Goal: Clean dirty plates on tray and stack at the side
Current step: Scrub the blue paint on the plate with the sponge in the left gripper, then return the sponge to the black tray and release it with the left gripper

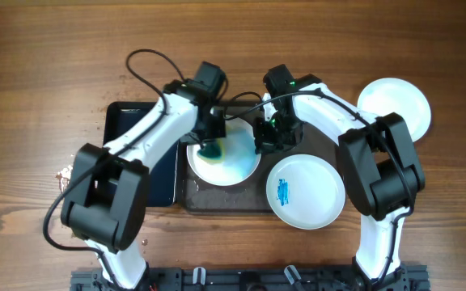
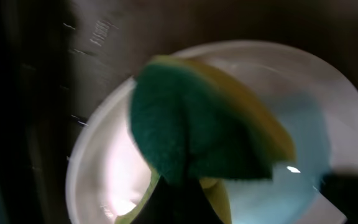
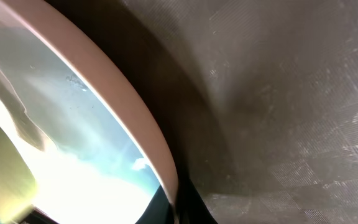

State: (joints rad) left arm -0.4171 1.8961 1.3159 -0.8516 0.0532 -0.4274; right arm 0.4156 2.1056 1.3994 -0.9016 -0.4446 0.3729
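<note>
The robot's left gripper needs to lift the sponge across to the left in the overhead view, lower it onto the black tray that is free of plates and let it go there.
A white plate (image 1: 231,166) with a pale blue-green wet film lies on the left part of the dark grey tray (image 1: 229,199). My left gripper (image 1: 211,148) is shut on a green and yellow sponge (image 2: 197,124) in the air above this plate (image 2: 98,174). My right gripper (image 1: 267,139) is shut on the plate's right rim (image 3: 138,127), over the tray floor (image 3: 291,93). A second plate (image 1: 318,182) with a blue smear (image 1: 281,191) lies on the tray's right part. A third plate (image 1: 395,105), with no mark, lies on the table at the far right.
A smaller glossy black tray (image 1: 132,129) lies left of the grey tray, partly under my left arm. The wooden table (image 1: 39,81) spreads all round. Black cables loop above both wrists.
</note>
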